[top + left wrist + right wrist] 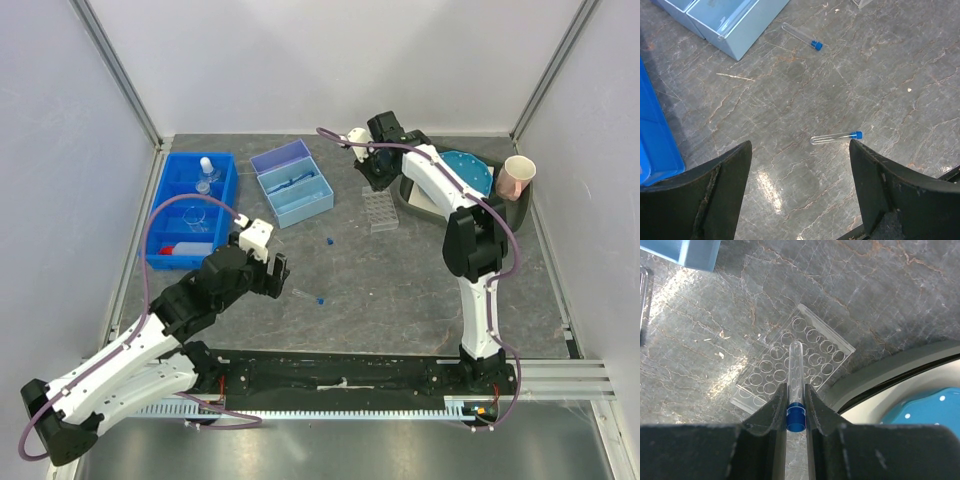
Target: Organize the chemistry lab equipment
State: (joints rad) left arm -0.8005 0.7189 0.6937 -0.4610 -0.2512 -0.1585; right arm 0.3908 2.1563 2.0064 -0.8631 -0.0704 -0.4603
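Observation:
The tube in my right gripper goes down and slightly toward the light blue box next. Its round end goes into the rack's far corner, where holes stand empty.
My right gripper is shut on a blue-capped clear tube, held by its capped end with the round end pointing down at a clear plastic tube rack. From above, that gripper hangs just behind the rack. My left gripper is open above the bare table. A second blue-capped tube lies on the table just ahead of its right finger, untouched. A third one lies further off near the light blue box. From above, the left gripper sits left of the nearer tube.
A blue bin at the left holds small bottles, a clear dish and a white squeeze bottle with a red nozzle. An open light blue box stands behind the middle. A dark tray with a blue dotted disc and a pink cup stand at the right.

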